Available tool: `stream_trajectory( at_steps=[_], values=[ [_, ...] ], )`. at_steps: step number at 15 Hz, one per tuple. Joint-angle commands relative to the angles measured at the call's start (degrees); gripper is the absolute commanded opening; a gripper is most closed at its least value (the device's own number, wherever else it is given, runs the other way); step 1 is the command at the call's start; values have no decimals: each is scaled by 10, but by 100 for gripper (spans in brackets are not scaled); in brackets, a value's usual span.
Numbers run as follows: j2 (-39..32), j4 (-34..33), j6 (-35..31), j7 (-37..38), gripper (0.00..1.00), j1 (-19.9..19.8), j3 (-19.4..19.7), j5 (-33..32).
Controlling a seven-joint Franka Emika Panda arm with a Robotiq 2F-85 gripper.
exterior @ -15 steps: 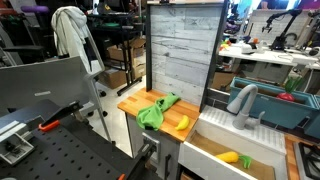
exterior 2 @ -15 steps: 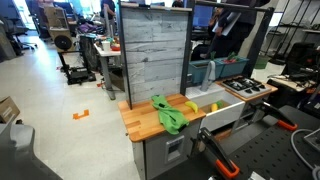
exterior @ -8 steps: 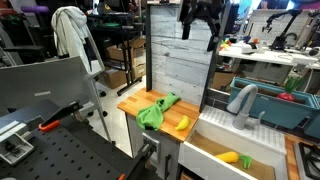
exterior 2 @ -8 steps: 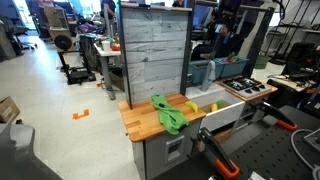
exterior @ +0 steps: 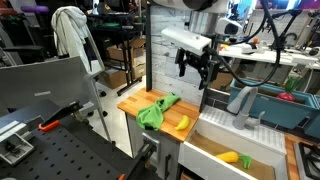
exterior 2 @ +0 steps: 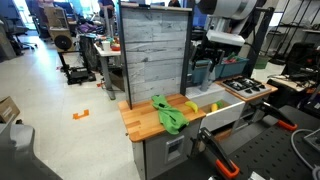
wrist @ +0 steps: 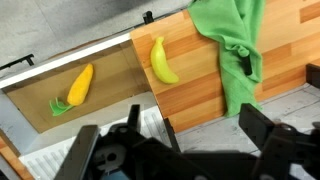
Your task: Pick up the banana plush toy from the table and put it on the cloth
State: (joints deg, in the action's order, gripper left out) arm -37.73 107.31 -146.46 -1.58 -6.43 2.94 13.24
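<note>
My open gripper moves down onto the banana's body (exterior: pixel 182 123) (wrist: pixel 162 62) next, with the fingers on either side of it. The banana lies far below the gripper, clear of the cloth, hence this move.
The yellow banana plush toy (exterior: pixel 182 123) lies on the wooden table (exterior: pixel 132 100), just beside the crumpled green cloth (exterior: pixel 155 110). Both exterior views show the banana (exterior 2: pixel 190 106) and the cloth (exterior 2: pixel 166 114). My gripper (exterior: pixel 196 68) hangs in the air well above the table's end near the sink, open and empty; it also shows in an exterior view (exterior 2: pixel 222 60). In the wrist view the banana (wrist: pixel 160 62) and cloth (wrist: pixel 232 50) lie far below the open fingers (wrist: pixel 200 140).
A grey plank backboard (exterior: pixel 182 48) stands behind the table. A sink basin (exterior: pixel 225 145) adjoins the table and holds a yellow corn toy (wrist: pixel 80 83), with a grey faucet (exterior: pixel 243 102) at its back. A toy stove (exterior 2: pixel 245 88) lies beyond.
The arm has come into view from above and moved down in front of the backboard. Banana and cloth have not moved.
</note>
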Motion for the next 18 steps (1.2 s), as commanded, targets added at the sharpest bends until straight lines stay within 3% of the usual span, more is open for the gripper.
stream_trajectory(
  at_steps=[1,7,14,15,16,18],
  values=[
    [-93,-71,-23,2,100,-16,-15,-5],
    [-225,-170,-24,10,100,-13,-5,-28],
    [-316,-261,-9,19,100,-1,6,-61],
    [-325,-271,-8,20,75,0,7,-68],
    [-332,-280,-8,22,74,2,8,-73],
    [-342,-293,-8,21,58,1,6,-80]
  ],
)
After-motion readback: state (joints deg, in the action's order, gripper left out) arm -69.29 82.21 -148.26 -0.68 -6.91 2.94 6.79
